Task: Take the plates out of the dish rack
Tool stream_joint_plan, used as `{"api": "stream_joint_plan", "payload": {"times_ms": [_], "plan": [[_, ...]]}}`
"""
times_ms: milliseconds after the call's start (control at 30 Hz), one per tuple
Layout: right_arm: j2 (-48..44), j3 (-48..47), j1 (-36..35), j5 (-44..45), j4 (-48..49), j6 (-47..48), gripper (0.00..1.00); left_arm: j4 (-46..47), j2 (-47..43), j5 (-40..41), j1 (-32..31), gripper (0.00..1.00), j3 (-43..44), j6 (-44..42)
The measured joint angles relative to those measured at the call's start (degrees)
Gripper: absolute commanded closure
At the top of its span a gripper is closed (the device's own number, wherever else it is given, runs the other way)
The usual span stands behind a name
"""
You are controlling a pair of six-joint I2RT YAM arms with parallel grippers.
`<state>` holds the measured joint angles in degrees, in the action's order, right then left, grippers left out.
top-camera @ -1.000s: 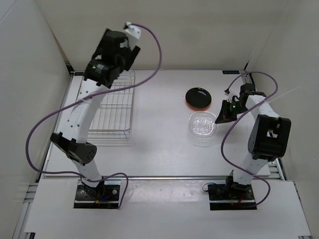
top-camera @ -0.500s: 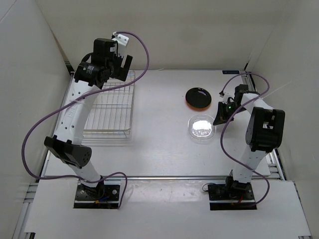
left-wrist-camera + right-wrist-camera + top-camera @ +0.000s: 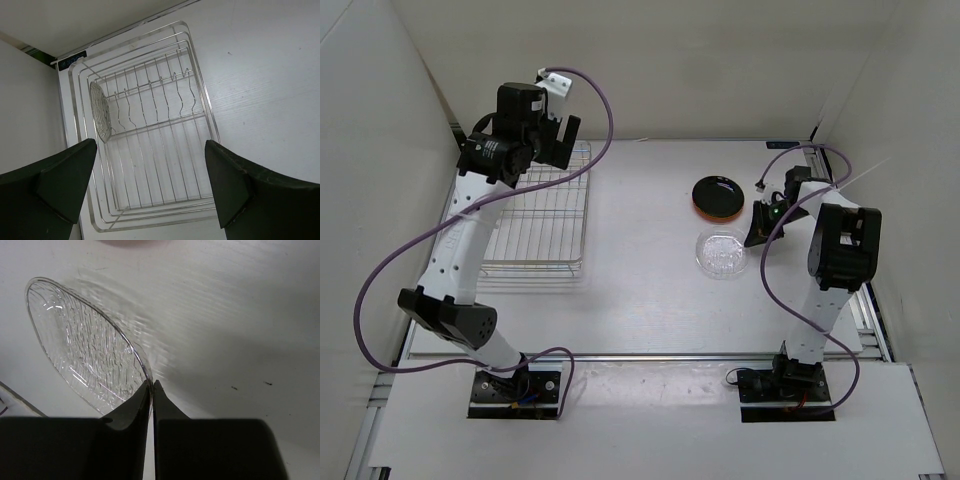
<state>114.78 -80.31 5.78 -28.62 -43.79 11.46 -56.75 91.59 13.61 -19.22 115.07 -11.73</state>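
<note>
My left gripper should come down, to the left in the top view, onto that plate's rim (image 3: 104, 132), because the clear textured plate is still standing in the rack.
The silver wire dish rack (image 3: 535, 215) sits at the left; in the left wrist view (image 3: 150, 165) it holds one clear textured plate (image 3: 100, 112) standing on edge at its left side. My left gripper (image 3: 535, 130) (image 3: 150, 192) is open and empty, high above the rack. A glossy black plate (image 3: 718, 193) lies on an orange plate (image 3: 704, 212) at the right. My right gripper (image 3: 757, 228) (image 3: 151, 386) is shut on the rim of another clear textured plate (image 3: 722, 252) (image 3: 85, 350), low at the table and tilted. No lime green plate shows.
White walls enclose the table on the left, back and right. The rack's raised wire sides (image 3: 205, 107) stand under my left gripper. The right arm's purple cable (image 3: 772, 290) loops near the clear plate.
My left gripper has moved left and down toward the rack. My right gripper has shifted slightly left with the clear plate still in it.
</note>
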Motion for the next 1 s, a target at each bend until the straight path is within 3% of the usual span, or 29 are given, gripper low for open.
{"api": "stream_joint_plan", "payload": {"times_ms": [133, 467, 633, 767, 1000], "plan": [[1.03, -0.31, -0.57, 0.00, -0.04, 0.07, 0.87, 0.02, -0.33, 0.00, 0.00, 0.00, -0.37, 0.04], [0.92, -1.16, -0.81, 0.52, -0.37, 0.72, 0.41, 1.75, -1.60, -0.52, 1.57, 0.00, -5.88, 0.09], [-2.86, -2.45, 0.76, 1.92, -2.14, 0.76, 0.21, 3.19, -3.10, -4.35, 7.78, 0.00, -11.50, 0.79], [-11.39, -4.15, 2.97, 4.79, -2.73, 0.63, 0.04, 3.91, -2.99, -9.49, 15.15, 0.00, -12.39, 1.60], [-27.76, -4.66, 3.21, 5.99, -4.42, 1.11, 0.00, 4.85, 3.91, -22.88, 27.10, 0.00, -7.72, 2.69]]}}
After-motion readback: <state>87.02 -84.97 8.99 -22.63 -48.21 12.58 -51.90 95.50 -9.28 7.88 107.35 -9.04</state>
